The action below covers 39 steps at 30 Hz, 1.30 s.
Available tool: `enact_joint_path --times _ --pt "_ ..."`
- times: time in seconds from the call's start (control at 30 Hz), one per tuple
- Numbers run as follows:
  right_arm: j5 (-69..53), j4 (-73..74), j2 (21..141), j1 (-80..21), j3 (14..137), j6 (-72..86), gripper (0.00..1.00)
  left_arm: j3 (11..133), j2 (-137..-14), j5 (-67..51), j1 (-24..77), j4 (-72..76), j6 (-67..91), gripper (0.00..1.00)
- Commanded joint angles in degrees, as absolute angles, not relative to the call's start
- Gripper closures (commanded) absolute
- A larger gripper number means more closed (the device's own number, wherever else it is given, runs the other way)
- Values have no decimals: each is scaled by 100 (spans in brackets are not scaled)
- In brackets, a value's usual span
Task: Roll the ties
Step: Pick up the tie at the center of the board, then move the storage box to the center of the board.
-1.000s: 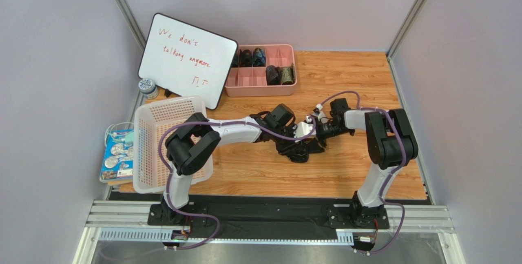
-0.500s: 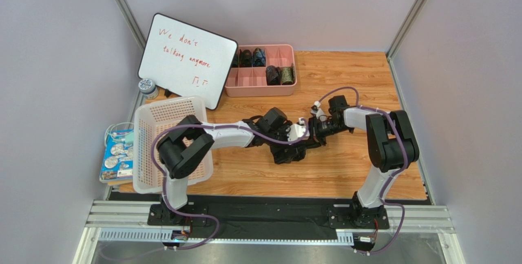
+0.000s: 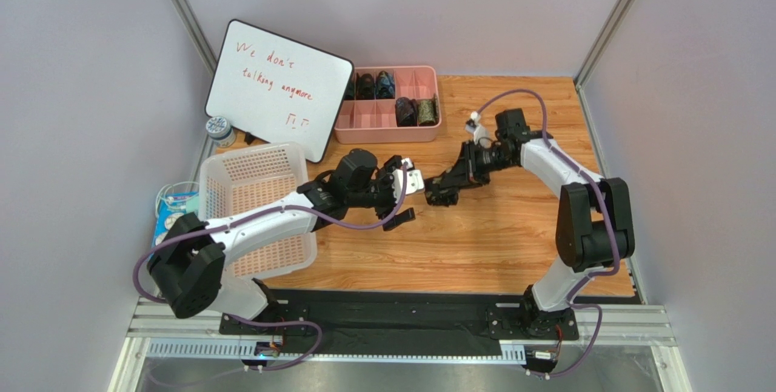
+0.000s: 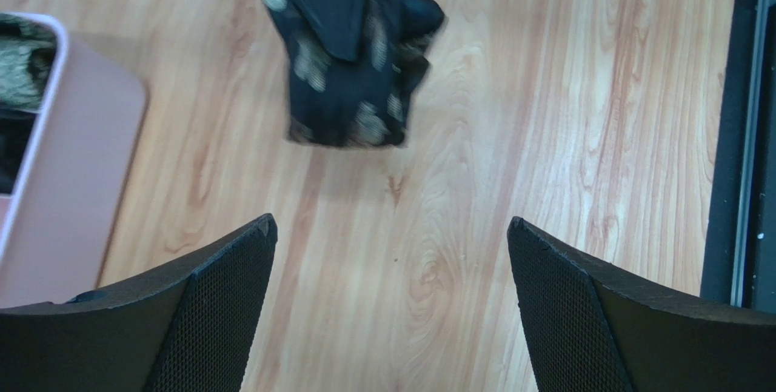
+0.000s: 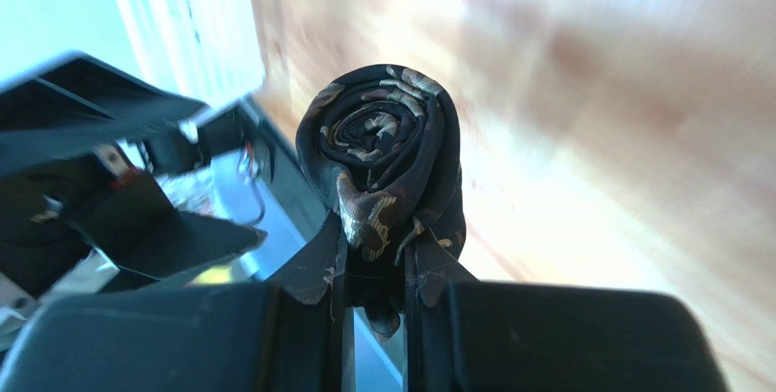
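Note:
I will swing my right gripper outward over the tray's front section beside the dark rolled tie, then lower and release the held tie inside, since that section is empty.
A rolled tie [image 5: 382,151], black with gold pattern, is pinched at its lower edge by my right gripper [image 5: 373,260], which is shut on it. In the top view this tie [image 3: 443,196] hangs at my right gripper [image 3: 450,185] over the middle of the wooden table, in front of the pink tray. My left gripper [image 3: 407,197] stands wide open just left of it, holding nothing. The left wrist view has the rolled tie [image 4: 351,92] ahead of my open left gripper [image 4: 390,221], well apart from both fingers [image 4: 219,292].
The pink divided tray [image 3: 387,125] at the back holds several rolled ties [image 3: 416,111]; its corner [image 4: 73,156] appears left in the left wrist view. A whiteboard [image 3: 278,83] leans at back left. A white basket [image 3: 250,194] stands by the left arm.
My left gripper has opened wide and pulled back to the left, away from the tie. The right gripper has shut on the rolled tie and carried it up and back.

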<state>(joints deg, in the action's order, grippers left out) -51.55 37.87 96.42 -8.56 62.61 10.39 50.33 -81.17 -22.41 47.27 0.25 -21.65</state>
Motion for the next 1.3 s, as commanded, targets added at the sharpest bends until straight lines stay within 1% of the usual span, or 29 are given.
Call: enact_joint_path --times 0.0,0.07,0.1,0.13,0.17,0.2,0.23,0.3,0.33,0.37,0.5,0.6,0.73,0.83,0.93,0.97,1.13,1.27 --pt "-4231 4113 9447 -835 7714 958 100 5387 -7674 -1812 4457 -734 -2040 0" --pt "-3852 4401 9588 -853 8549 984 100 5624 -7498 -1644 4264 -1123 -1899 1" --pt "-3432 4473 9693 -870 8821 993 100 5677 -7427 -1548 4167 -1456 -1794 0" --pt "-3262 4517 9912 -879 9077 976 100 5713 -7296 -1477 4096 -1572 -1741 1" --pt "-3087 4578 10071 -879 9653 976 100 5713 -7217 -1398 3922 -1643 -1688 0" --pt "-2711 4579 10211 -896 9920 976 100 5695 -7146 -1337 3824 -1774 -1548 0" --pt "-2550 4570 10561 -949 10245 958 100 5687 -7024 -1336 3736 -1862 -1512 0" --pt "-2164 4553 10914 -1036 11167 975 100 5599 -6857 -1223 3561 -2021 -1477 1" --pt "-2049 4527 11134 -1081 11467 967 100 5546 -6786 -1152 3499 -2039 -1442 1" --pt "-1926 4509 11519 -1116 12114 975 100 5441 -6716 -1090 3463 -2039 -1424 0" --pt "-1759 4404 12198 -1440 13041 915 100 5116 -6277 -766 3279 -2074 -1406 1" --pt "-1618 4211 12462 -1879 13297 1010 100 4861 -6022 -599 3103 -2135 -1319 1" --pt "-1161 3798 12700 -2284 13298 1116 100 4597 -5757 -378 2927 -2232 -1213 0" --pt "-346 3613 12902 -2601 13350 1116 100 4518 -5546 -317 2813 -2329 -1178 0" --pt "-9 3568 13157 -2812 13473 1213 100 4456 -5353 -281 2734 -2425 -1213 0" --pt "287 3560 13201 -2908 13491 1230 100 4421 -5266 -281 2733 -2434 -1239 1" --pt "553 3647 13596 -3058 13728 1406 100 4324 -5028 -316 2733 -2514 -1204 0" --pt "597 3691 13711 -3129 13641 1503 100 4280 -4957 -299 2725 -2540 -1204 1"
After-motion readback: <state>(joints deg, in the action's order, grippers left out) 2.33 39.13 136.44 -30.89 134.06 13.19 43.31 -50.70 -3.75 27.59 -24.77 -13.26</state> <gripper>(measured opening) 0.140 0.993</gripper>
